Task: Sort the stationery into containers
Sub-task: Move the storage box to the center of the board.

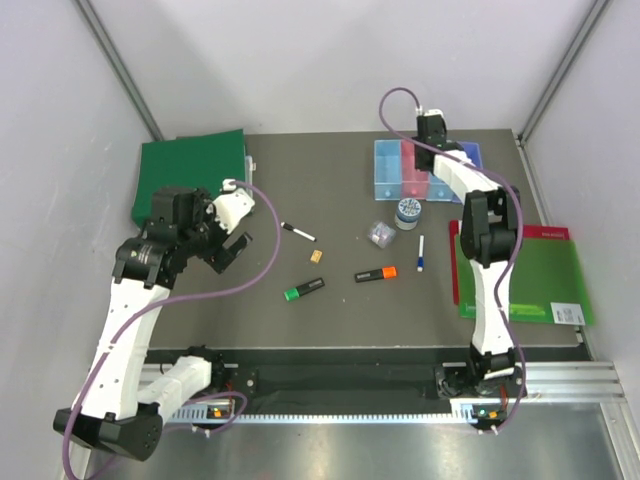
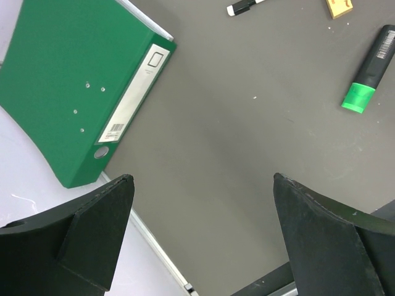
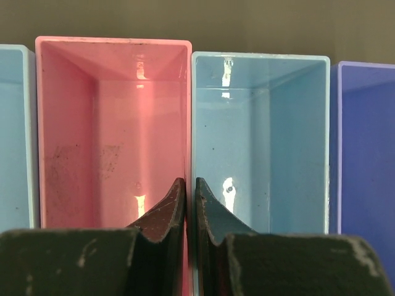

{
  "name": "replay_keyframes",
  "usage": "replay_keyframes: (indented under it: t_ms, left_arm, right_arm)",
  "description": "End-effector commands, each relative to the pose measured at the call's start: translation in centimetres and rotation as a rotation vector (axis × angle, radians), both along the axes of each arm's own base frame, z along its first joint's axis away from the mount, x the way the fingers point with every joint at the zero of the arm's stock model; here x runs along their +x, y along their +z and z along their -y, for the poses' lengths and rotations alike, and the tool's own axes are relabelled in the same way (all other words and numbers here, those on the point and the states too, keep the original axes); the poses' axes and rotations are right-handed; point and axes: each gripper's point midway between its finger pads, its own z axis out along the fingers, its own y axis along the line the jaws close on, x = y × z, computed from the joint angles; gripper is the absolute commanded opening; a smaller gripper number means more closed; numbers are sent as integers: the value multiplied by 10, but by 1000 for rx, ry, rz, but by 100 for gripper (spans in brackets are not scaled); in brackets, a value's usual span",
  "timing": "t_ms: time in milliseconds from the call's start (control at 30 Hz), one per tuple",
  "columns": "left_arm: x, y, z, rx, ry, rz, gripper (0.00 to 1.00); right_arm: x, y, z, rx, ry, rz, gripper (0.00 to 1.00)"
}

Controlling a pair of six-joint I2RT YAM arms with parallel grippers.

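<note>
My right gripper carries the joined trays toward the green folder along the table's far edge next, before I release them, since the row stands off-center.
The containers are a row of joined trays at the back right (image 1: 390,172). In the right wrist view the pink tray (image 3: 111,117) and a light blue tray (image 3: 265,129) fill the frame. My right gripper (image 3: 191,183) is shut on the wall between them, one finger in each tray; it also shows from above (image 1: 432,150). My left gripper (image 1: 226,236) is open and empty over the left of the table (image 2: 203,185). The stationery lies mid-table: black-white marker (image 1: 298,232), tan block (image 1: 316,256), green-capped highlighter (image 1: 304,289), orange-capped highlighter (image 1: 375,273), blue-white pen (image 1: 421,253), clip box (image 1: 378,234), round tin (image 1: 408,211).
A green folder (image 1: 190,168) lies at the back left, also in the left wrist view (image 2: 68,80). A flat green red-edged board (image 1: 530,275) lies at the right beside the right arm. A purple-blue tray (image 3: 370,154) ends the row.
</note>
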Motion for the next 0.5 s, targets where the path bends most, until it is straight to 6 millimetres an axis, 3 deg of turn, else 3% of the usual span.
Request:
replay_keyframes:
  t_ms: [0, 300, 467]
  left_arm:
    - [1, 6, 7, -46, -6, 39, 99]
    - [-5, 4, 8, -54, -14, 34, 99]
    - [-6, 5, 9, -71, -10, 39, 99]
  right_arm:
    - [13, 19, -43, -19, 57, 70, 0]
    - [7, 34, -111, 50, 124, 108, 0]
    - [4, 28, -145, 59, 182, 106, 0]
